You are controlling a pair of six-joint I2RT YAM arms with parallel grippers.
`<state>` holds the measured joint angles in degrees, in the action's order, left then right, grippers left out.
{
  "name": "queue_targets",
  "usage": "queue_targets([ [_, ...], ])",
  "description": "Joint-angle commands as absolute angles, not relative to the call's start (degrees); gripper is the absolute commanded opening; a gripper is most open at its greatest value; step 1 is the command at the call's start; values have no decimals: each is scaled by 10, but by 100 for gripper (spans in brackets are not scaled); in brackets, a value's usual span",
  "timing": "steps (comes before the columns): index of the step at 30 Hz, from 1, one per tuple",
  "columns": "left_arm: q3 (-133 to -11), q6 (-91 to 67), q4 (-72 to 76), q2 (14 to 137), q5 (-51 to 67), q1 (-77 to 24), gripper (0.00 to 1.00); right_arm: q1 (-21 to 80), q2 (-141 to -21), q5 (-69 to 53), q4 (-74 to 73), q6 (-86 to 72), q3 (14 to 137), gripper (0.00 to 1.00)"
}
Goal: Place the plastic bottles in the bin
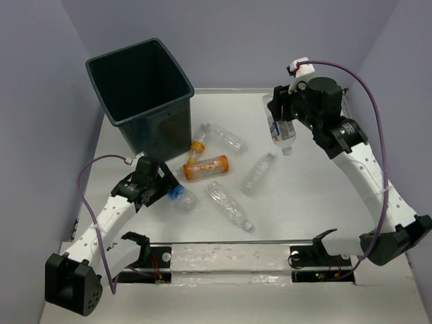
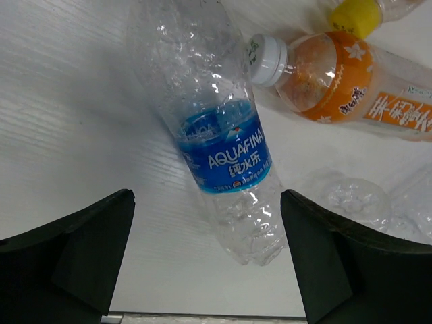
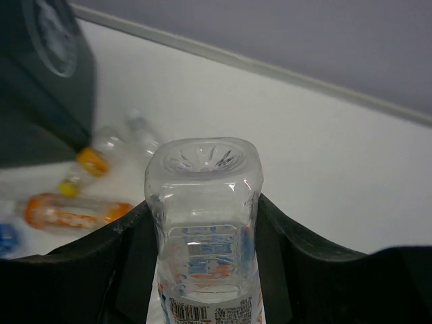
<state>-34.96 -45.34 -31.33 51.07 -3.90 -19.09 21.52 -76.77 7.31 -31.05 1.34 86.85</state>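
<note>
The bin's rim is high, so the robot's right gripper will next carry the bottle up and to the left in the top view, over the bin's opening (image 1: pixel 140 82), and release it.
The dark bin (image 1: pixel 142 94) stands at the far left and also shows in the right wrist view (image 3: pixel 40 81). My right gripper (image 1: pixel 281 113) is shut on a clear bottle with a blue-and-white label (image 1: pixel 280 129) and holds it cap-down above the table's far right; its base faces the wrist camera (image 3: pixel 204 202). My left gripper (image 1: pixel 164 185) is open and low over the table. The blue-labelled Aquafina bottle (image 2: pixel 219 135) lies between and ahead of its fingers (image 2: pixel 81 250). An orange-labelled bottle (image 1: pixel 206 167) and three plain clear bottles (image 1: pixel 229 206) (image 1: pixel 259 173) (image 1: pixel 225 137) lie mid-table.
A small bottle with an orange-yellow cap (image 1: pixel 197 150) lies against the bin's foot. The orange-labelled bottle (image 2: pixel 351 88) lies just right of the Aquafina bottle. Purple-grey walls close the table on three sides. A taped strip (image 1: pixel 223 260) runs along the front edge.
</note>
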Motion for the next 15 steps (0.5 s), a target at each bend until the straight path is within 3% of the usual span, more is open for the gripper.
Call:
queue_targets([
  [1,-334,-513,-236,548,-91,-190,99,265,-748,-65,-217,9,907,43],
  [5,-328,-529,-163,576,-114,-189,99,308,-765,-161,-134,-17,980,42],
  [10,-309,-540,-106,593,-128,-189,99,380,-852,-192,11,-6,1046,41],
  [15,-280,-551,-73,597,-154,-185,99,410,-993,-195,36,-42,1256,39],
])
